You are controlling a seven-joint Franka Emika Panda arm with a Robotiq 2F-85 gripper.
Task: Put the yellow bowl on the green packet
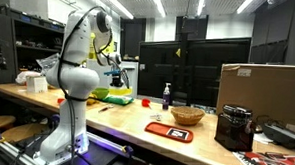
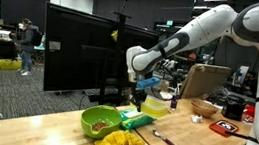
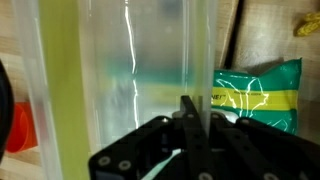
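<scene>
My gripper lowers the bowl onto the green packet (image 2: 135,120) next, shifting slightly toward the green bowl.
In the wrist view my gripper (image 3: 188,110) is shut on the wall of the yellow bowl (image 3: 60,80), which fills the frame as translucent yellow bands. The green packet (image 3: 255,95) lies on the wooden table to the right of the bowl, partly hidden by the bowl's wall. In an exterior view the gripper (image 2: 149,90) holds the yellow bowl (image 2: 155,107) low over the table, just behind the green packet (image 2: 135,120). The gripper (image 1: 116,81) also shows at the table's far end in an exterior view, where the yellow bowl is plainly visible under it, above the green packet.
A green bowl (image 2: 100,121) with food and a crumpled yellow object (image 2: 120,142) sit in front of the packet. A woven basket (image 1: 187,115), red tray (image 1: 169,131), dark bottle (image 1: 167,93) and cardboard box (image 1: 262,93) stand further along the table. A spoon (image 2: 166,141) lies nearby.
</scene>
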